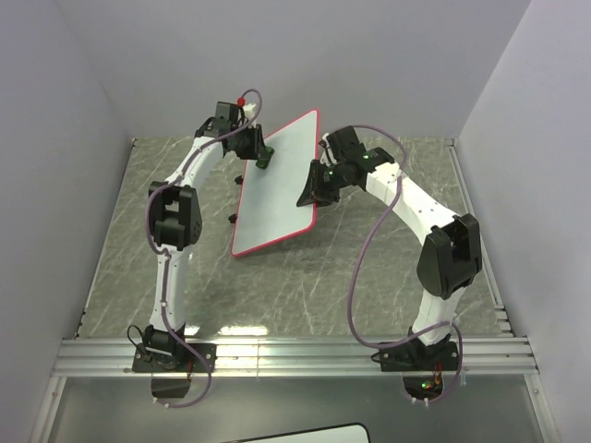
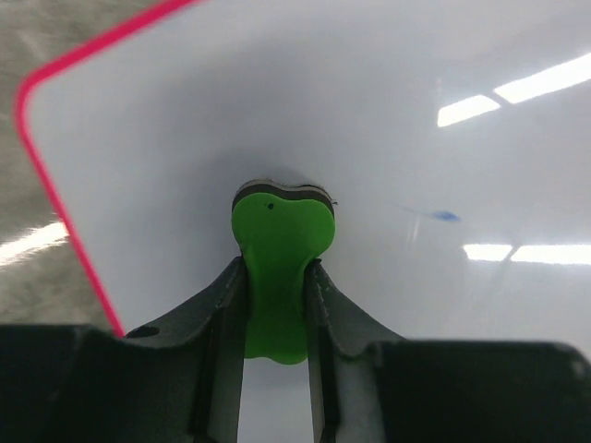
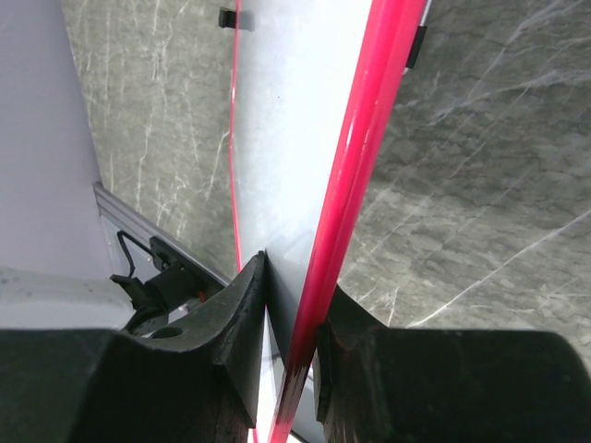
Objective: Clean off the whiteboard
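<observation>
The eraser [image 2: 275, 268] will be freed next as my left gripper moves down, back and to the left in the top view, because bare tabletop is below it on that side.
The whiteboard [image 1: 280, 181] is a white board with a red-pink frame, held tilted above the table. My right gripper [image 1: 309, 192] is shut on its right edge; in the right wrist view the red frame [image 3: 355, 175] runs between my fingers [image 3: 242, 314]. My left gripper [image 1: 259, 157] is shut on the green eraser [image 2: 275, 268], whose dark pad presses on the board's face [image 2: 305, 101] near its upper left edge. A small blue mark [image 2: 443, 216] shows on the board right of the eraser.
Grey marble tabletop [image 1: 369, 277] lies under the board. Plain walls close in left, back and right. An aluminium rail [image 1: 295, 355] runs along the near edge. Small black clips [image 3: 228, 17] sit on the board's edge.
</observation>
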Available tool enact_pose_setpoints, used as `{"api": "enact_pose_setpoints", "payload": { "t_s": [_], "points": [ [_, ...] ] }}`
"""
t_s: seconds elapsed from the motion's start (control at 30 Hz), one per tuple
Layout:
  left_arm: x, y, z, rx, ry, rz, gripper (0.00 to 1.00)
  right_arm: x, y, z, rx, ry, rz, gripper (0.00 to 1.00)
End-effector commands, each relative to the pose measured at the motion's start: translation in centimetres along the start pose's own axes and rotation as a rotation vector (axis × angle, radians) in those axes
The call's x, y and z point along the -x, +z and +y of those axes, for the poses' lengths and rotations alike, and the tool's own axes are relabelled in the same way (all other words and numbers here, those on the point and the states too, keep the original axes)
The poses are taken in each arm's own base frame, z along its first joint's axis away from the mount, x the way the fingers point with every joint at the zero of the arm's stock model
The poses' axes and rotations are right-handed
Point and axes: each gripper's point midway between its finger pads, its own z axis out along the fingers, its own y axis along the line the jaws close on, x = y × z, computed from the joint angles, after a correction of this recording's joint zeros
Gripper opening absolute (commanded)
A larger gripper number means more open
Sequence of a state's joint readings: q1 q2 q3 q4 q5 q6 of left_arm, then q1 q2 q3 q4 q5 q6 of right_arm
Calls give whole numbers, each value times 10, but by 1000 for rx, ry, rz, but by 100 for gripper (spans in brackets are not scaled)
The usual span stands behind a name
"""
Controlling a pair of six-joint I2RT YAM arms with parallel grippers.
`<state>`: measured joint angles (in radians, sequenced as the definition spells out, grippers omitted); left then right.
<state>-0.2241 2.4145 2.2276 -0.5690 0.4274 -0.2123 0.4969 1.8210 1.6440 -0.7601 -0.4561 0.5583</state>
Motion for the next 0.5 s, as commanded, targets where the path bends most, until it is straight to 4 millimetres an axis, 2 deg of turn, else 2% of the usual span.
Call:
{"api": "enact_pose_setpoints", "payload": {
  "t_s": [0.0,0.07,0.13,0.2,0.23,0.3,0.37,0.4,0.47],
  "points": [
    [-73,-12,-130,-359,97,238,0,-60,38,-17,-76,-207,180,0],
    [-82,-25,-145,-412,108,263,0,-62,38,-19,-75,-210,179,0],
    [-86,-35,-151,-419,124,270,0,-67,37,-22,-78,-211,186,0],
    [-84,-36,-153,-398,142,264,0,-71,37,-25,-77,-209,193,0],
    [-76,-35,-155,-387,150,246,0,-72,38,-25,-70,-210,192,0],
    [-63,-21,-138,-268,143,213,0,-74,39,-26,-67,-211,200,0],
    [-57,-8,-110,-152,76,198,0,-75,38,-26,-64,-216,203,0],
    [-61,8,-82,-56,43,208,0,-74,37,-25,-63,-222,202,0],
    [-76,18,-48,21,-30,253,0,-73,35,-24,-65,-230,199,0]
  ]
}}
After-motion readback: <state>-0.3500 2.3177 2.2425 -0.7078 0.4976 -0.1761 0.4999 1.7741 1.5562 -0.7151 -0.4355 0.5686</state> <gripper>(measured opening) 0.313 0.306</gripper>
